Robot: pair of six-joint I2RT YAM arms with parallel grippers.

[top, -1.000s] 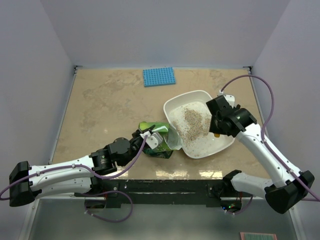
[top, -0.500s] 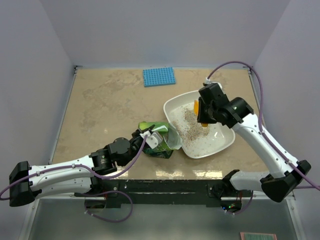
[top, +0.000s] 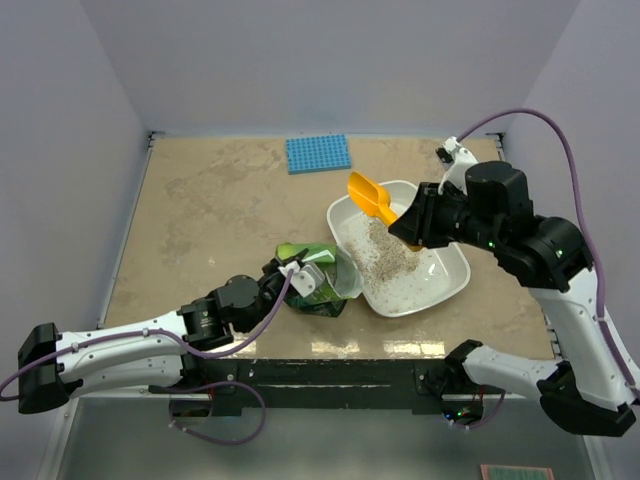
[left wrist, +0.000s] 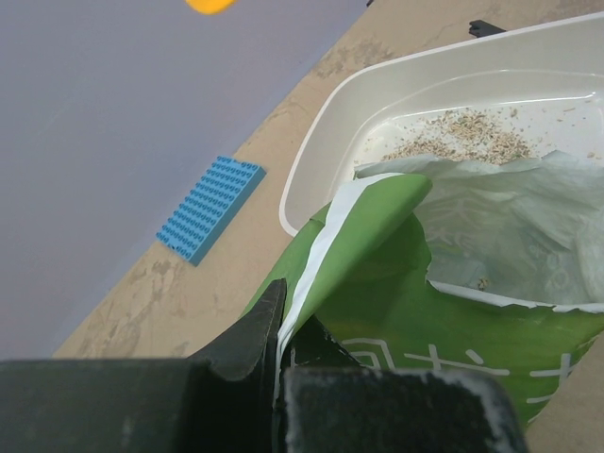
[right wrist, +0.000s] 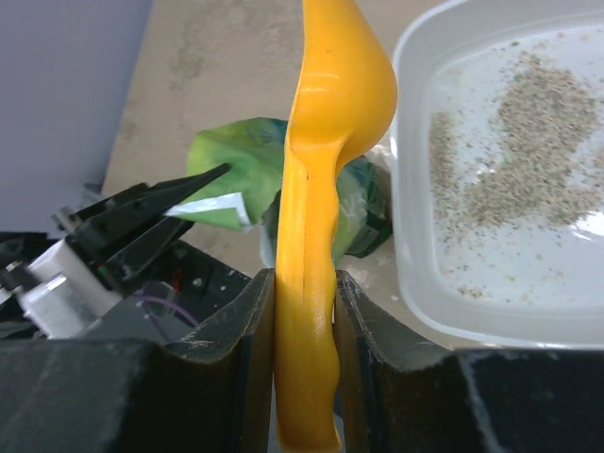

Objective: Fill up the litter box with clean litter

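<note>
I need to carry the scoop (top: 370, 196) in my right gripper to the left in the top view next. I should then lower it onto the clear tabletop between the bag and the mat and let it go.
The white litter box (top: 343, 208) (left wrist: 321, 127) (right wrist: 411, 57) sits right of the table's middle, with a loose heap of beige litter (top: 385, 245) (right wrist: 514, 160) (left wrist: 462, 146) in it. My right gripper (top: 410, 225) (right wrist: 304, 311) is shut on the handle of an orange scoop (top: 370, 196) (right wrist: 326, 142), held raised over the box's far left rim. My left gripper (top: 290, 270) (left wrist: 279, 326) is shut on the edge of the open green litter bag (top: 318, 280) (left wrist: 406, 274) (right wrist: 231, 170), which lies against the box's near left side.
A blue studded mat (top: 318, 153) (left wrist: 209, 208) lies flat at the back of the table. Grey walls close in the table on three sides. Stray granules speckle the box floor around the heap.
My right arm rose and swung back from low over the litter heap. The scoop came up out of the box and now points toward the far left rim. The left arm stayed still.
</note>
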